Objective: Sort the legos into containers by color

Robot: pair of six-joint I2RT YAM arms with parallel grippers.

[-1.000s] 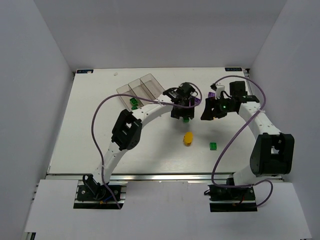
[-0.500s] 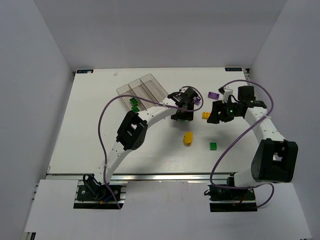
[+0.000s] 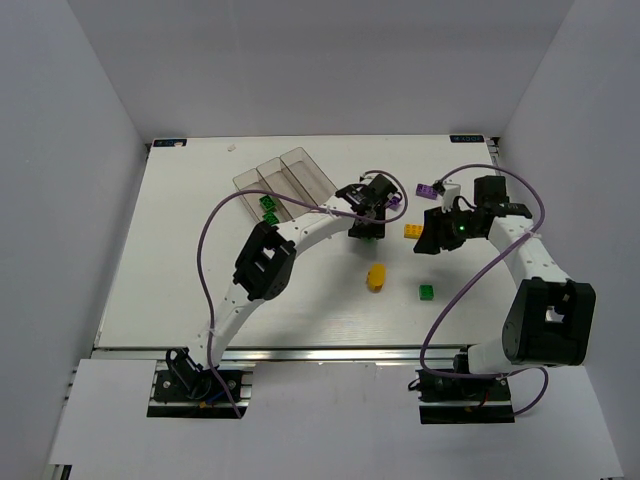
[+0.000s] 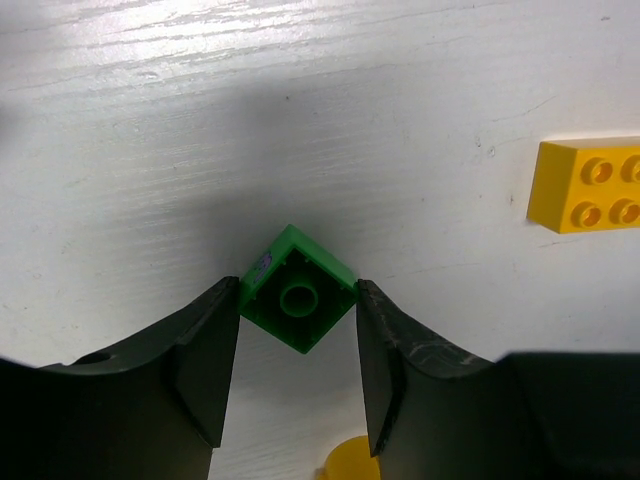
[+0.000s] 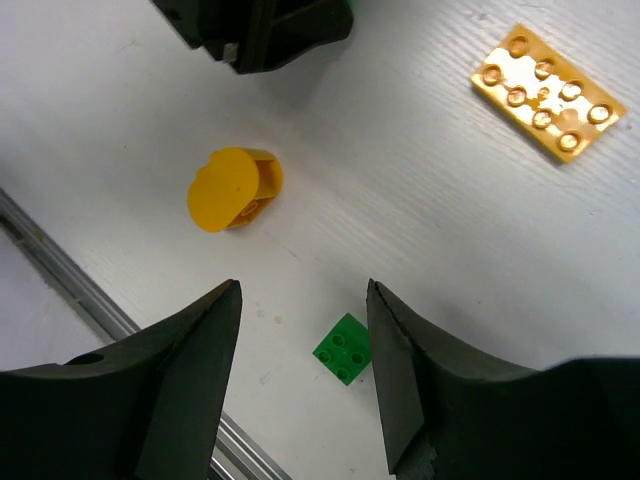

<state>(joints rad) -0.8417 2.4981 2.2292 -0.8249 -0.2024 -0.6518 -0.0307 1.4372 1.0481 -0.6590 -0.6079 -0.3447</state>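
Green legos are already in one container. I should move my left gripper to the left in the top view, over that container, and release the green lego there.
My left gripper (image 4: 297, 290) is shut on a green lego (image 4: 297, 302), its fingertips (image 4: 225, 300) pressed on two opposite corners; the brick's hollow underside faces the camera. From above, this gripper (image 3: 367, 232) sits mid-table, right of the containers (image 3: 285, 172). My right gripper (image 5: 303, 290) hangs open above the table, with a loose green lego (image 5: 342, 348) lying below, close to its right finger. A yellow oval lego (image 5: 235, 188) and a yellow rectangular lego (image 5: 548, 92) lie apart from it. Two purple legos (image 3: 427, 190) (image 3: 395, 201) lie further back. Green legos (image 3: 268, 207) rest in one container.
The three joined bins stand diagonally at the back left. The yellow oval (image 3: 376, 277) and the loose green brick (image 3: 427, 292) lie toward the front, between the arms. A metal rail (image 5: 60, 280) runs along the table's near edge.
The left jaws have closed in on the green brick. The right gripper has shifted right, uncovering the yellow rectangular brick, and its jaws have narrowed a little.
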